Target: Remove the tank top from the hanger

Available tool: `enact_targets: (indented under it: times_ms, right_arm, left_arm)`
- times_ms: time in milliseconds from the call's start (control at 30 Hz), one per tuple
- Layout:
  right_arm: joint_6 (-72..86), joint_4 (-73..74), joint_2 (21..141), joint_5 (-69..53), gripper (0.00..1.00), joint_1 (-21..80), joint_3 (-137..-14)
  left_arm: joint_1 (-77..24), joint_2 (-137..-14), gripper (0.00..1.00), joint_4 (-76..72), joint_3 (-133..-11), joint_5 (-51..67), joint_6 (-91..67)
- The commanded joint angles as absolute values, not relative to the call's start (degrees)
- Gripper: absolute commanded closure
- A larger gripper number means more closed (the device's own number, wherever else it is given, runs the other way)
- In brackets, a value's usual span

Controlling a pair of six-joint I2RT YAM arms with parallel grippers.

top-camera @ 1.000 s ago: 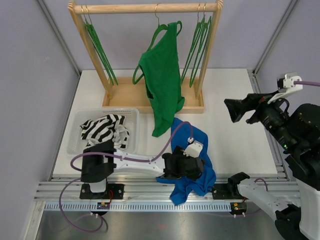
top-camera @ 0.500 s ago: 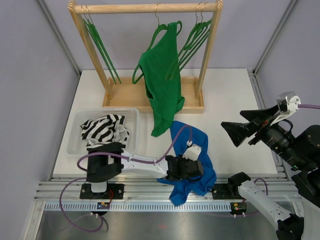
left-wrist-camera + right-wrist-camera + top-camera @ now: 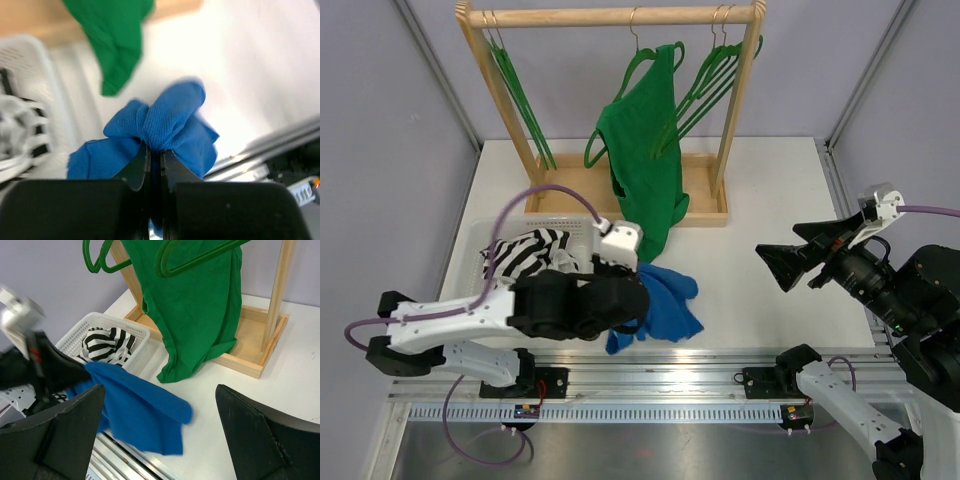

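My left gripper should next move the blue garment sideways over the white basket (image 3: 22,126), then down inside, as the basket already holds the striped garment.
The green tank top (image 3: 645,160) hangs on a green hanger (image 3: 642,62) from the wooden rack's rail (image 3: 570,16), its lower end draped over the rack base. It also shows in the left wrist view (image 3: 117,40) and the right wrist view (image 3: 195,305). My left gripper (image 3: 155,152) is shut on a bunched blue garment (image 3: 165,120), held above the table in front of the rack (image 3: 665,305). My right gripper (image 3: 785,265) hovers open at the right, well away from the tank top, with nothing between its fingers (image 3: 159,390).
A white basket (image 3: 485,228) holding a striped black-and-white garment (image 3: 525,255) stands at the left, beside the left arm. Spare green hangers hang at the rack's left end (image 3: 520,100) and right end (image 3: 710,85). Aluminium rails (image 3: 650,380) run along the near edge.
My left gripper shut on the blue garment, then lifted and carried it left toward the basket. The right arm shifted slightly. The spare hangers on the right swung inward, toward the tank top.
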State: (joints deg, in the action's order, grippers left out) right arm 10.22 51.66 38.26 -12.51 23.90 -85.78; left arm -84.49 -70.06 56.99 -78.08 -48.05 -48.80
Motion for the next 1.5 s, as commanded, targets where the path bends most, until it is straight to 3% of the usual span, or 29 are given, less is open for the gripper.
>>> enact_targets:
  times_ms: [0, 200, 333, 500, 633, 767, 933, 1133, 1367, 1467]
  right_arm:
    - [10.1, 48.1, 39.2, -11.3, 0.0, 23.9, -85.5]
    - [10.7, 46.3, 40.7, -11.8, 0.0, 23.9, -84.6]
    - [11.3, 45.0, 41.0, -12.6, 0.01, 24.0, -83.9]
    - [12.0, 44.5, 41.4, -13.4, 0.01, 23.9, -83.8]
    - [12.5, 43.2, 41.7, -14.9, 0.0, 23.8, -83.2]
    - [12.7, 42.5, 42.1, -15.2, 0.01, 23.9, -82.4]
    - [13.3, 40.7, 44.1, -18.3, 0.0, 24.0, -81.2]
    - [14.7, 37.8, 46.5, -22.2, 0.01, 23.9, -79.6]
    - [14.9, 35.5, 45.7, -24.2, 0.0, 23.9, -76.1]
    - [15.2, 35.1, 45.6, -24.8, 0.01, 23.9, -75.8]
  left_arm:
    - [-84.2, -65.1, 1.0, 71.0, -88.1, -62.7, -50.1]
    - [-75.0, -62.2, 1.0, 76.0, -101.6, -69.5, -35.8]
    - [-60.6, -57.9, 1.0, 62.7, -98.1, -61.0, -21.7]
    - [-43.0, -56.1, 1.0, 58.0, -92.4, -53.9, -15.2]
    - [-32.2, -56.3, 1.0, 54.7, -85.8, -39.0, -15.6]
    - [-26.4, -57.1, 1.0, 53.8, -76.5, -34.4, -18.3]
    - [-12.3, -67.5, 1.0, 53.6, -70.1, -18.6, -17.3]
    - [-10.0, -81.7, 1.0, 54.2, -67.9, -12.9, -19.3]
    - [-10.0, -86.1, 1.0, 50.5, -59.8, -8.7, -19.8]
    - [-9.9, -80.9, 0.97, 50.5, -60.7, -8.4, -21.1]
